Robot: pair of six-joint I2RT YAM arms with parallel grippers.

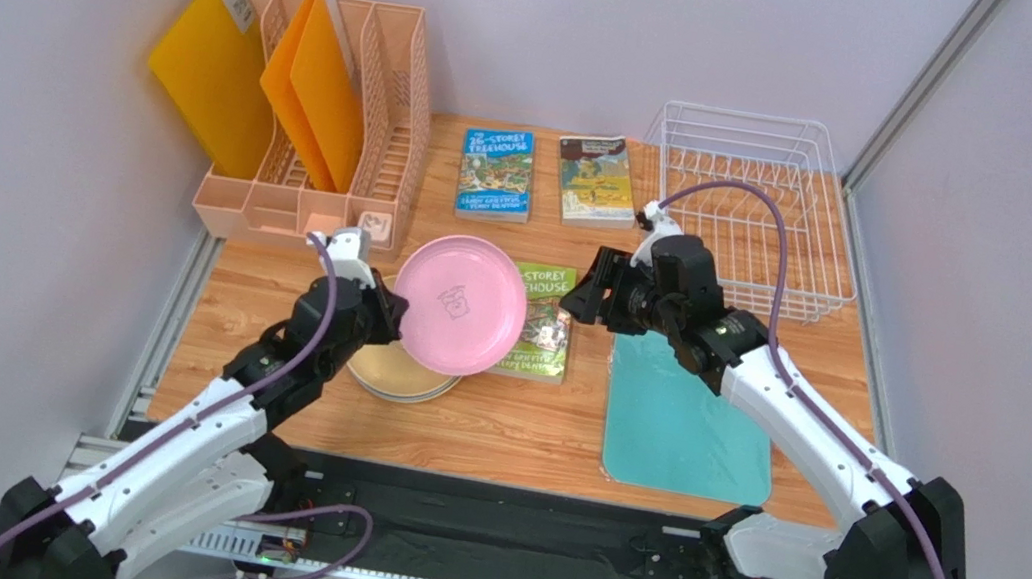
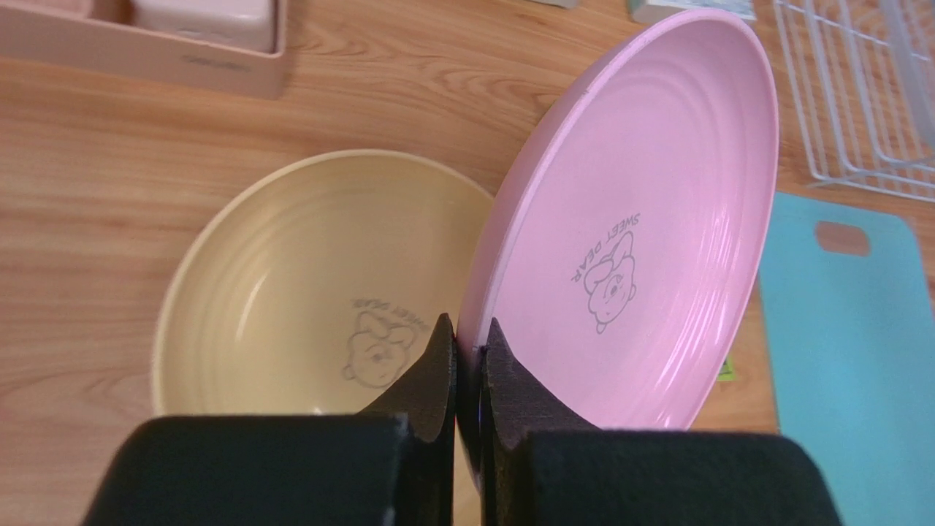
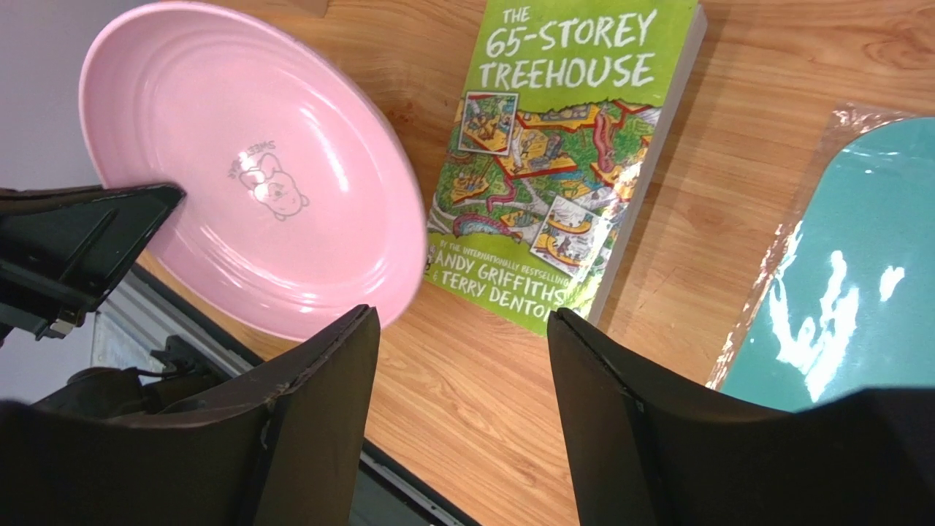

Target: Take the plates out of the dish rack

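Note:
The pale yellow plate (image 1: 402, 359) should get the pink plate from my left gripper next, so I should pull it back and down, away from the green book.
My left gripper (image 2: 470, 334) is shut on the rim of the pink plate (image 2: 637, 241), holding it tilted on edge above the table. In the top view the pink plate (image 1: 459, 305) hangs between the two arms, with the left gripper (image 1: 379, 313) at its left edge. Below it a pale yellow plate (image 2: 307, 285) lies on top of another plate, partly hidden under the pink one (image 1: 396, 376). My right gripper (image 3: 461, 329) is open, just right of the pink plate (image 3: 252, 175) and apart from it. The white wire dish rack (image 1: 755, 202) stands at the back right; no plate shows in it.
A teal cutting mat (image 1: 686, 420) lies under the right arm. A green book (image 1: 541, 321) lies beside the pink plate, with two more books (image 1: 496, 173) behind it. A peach file organizer (image 1: 333, 128) with orange folders stands at the back left.

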